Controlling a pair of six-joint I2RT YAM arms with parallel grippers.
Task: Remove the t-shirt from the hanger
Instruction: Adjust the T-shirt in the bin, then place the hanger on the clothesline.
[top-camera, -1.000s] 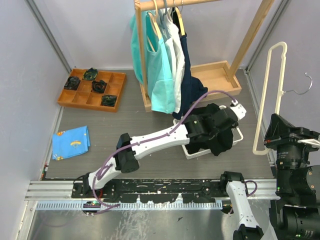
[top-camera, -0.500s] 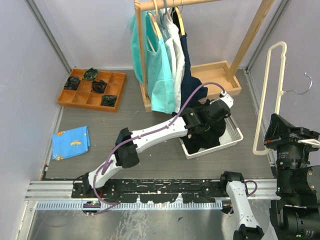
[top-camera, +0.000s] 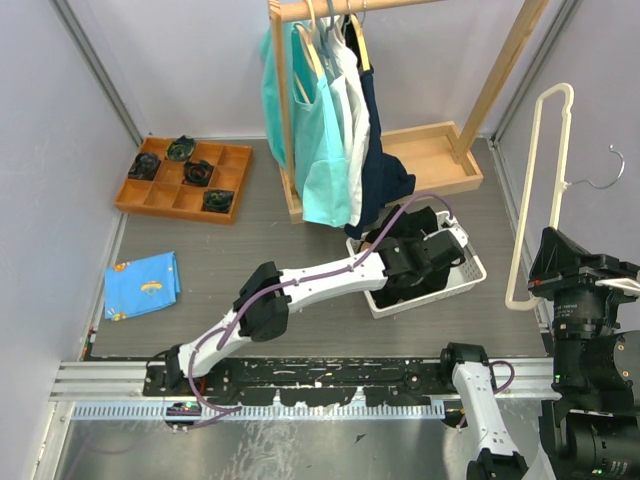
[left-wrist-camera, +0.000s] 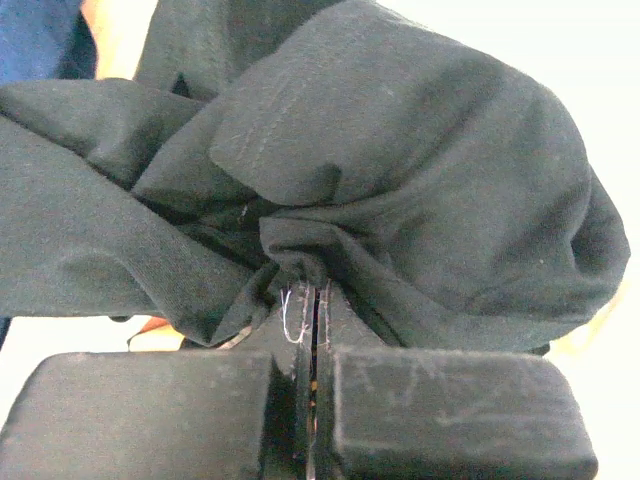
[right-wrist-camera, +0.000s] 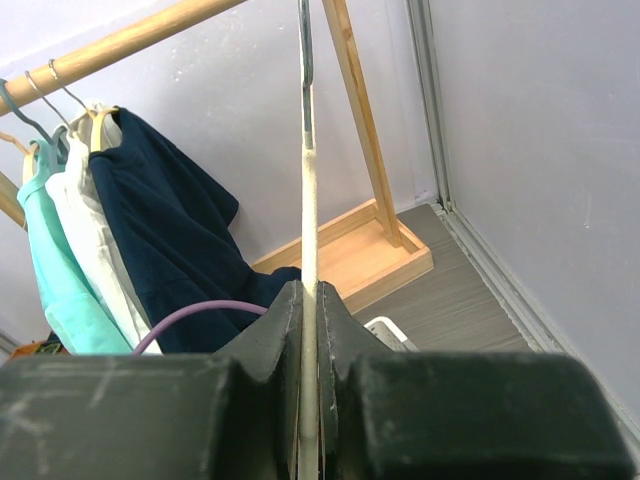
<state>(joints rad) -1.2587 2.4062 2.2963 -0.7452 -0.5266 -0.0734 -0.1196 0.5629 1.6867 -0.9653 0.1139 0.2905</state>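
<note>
My right gripper brings the bare hanger outward next and hooks it there. The rack bar's free part lies outward, to my right gripper's left in the top view.
My left gripper is shut on the black t-shirt and holds it down inside the white basket. In the left wrist view the bunched black t-shirt fills the frame, pinched between the closed fingers. My right gripper is shut on the bare cream hanger, which it holds upright at the right edge. In the right wrist view the hanger runs straight up from between the closed fingers.
A wooden rack at the back holds teal, white and navy shirts on hangers. A wooden tray sits by its base. A compartment tray with dark items and a blue folded cloth lie at the left.
My left gripper has carried the black t-shirt from above the basket's right rim back left and lowered it into the basket. The right gripper and hanger have not moved.
</note>
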